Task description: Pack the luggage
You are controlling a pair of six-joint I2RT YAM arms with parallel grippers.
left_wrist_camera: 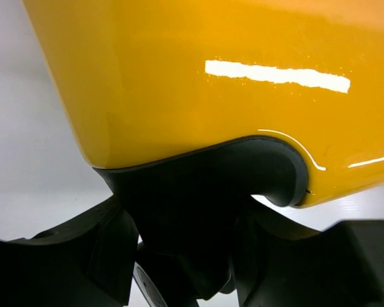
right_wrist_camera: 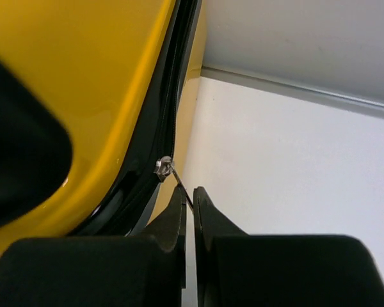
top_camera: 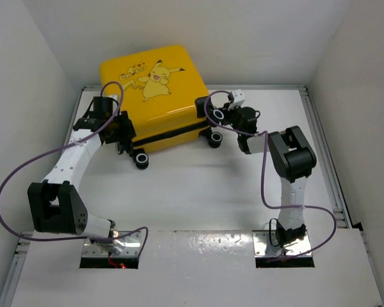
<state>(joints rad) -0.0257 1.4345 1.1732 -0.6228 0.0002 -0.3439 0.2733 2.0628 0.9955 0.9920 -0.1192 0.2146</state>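
Note:
My left gripper draws the slanted luggage straighter by its wheel housing [left_wrist_camera: 192,204] next, then releases, since bare table lies to the gripper's left in the top view.
The yellow luggage [top_camera: 153,89] with the Pikachu cartoon lies shut at the back of the table, wheels [top_camera: 141,160] toward me. My left gripper [top_camera: 120,131] is at its front left corner. In the left wrist view its fingers [left_wrist_camera: 83,256] sit tight on both sides of the black wheel housing [left_wrist_camera: 192,204] under the yellow shell [left_wrist_camera: 211,83]. My right gripper [top_camera: 216,115] is at the right corner. In the right wrist view it [right_wrist_camera: 191,195] is shut on the thin zipper pull [right_wrist_camera: 183,188], which hangs from the silver slider [right_wrist_camera: 163,166] on the black zipper seam [right_wrist_camera: 173,96].
White walls close in the table on the left, back and right. A metal rail [top_camera: 320,147] runs along the right edge. Purple cables [top_camera: 13,185] loop from both arms. White table [top_camera: 198,185] lies between the suitcase and the arm bases.

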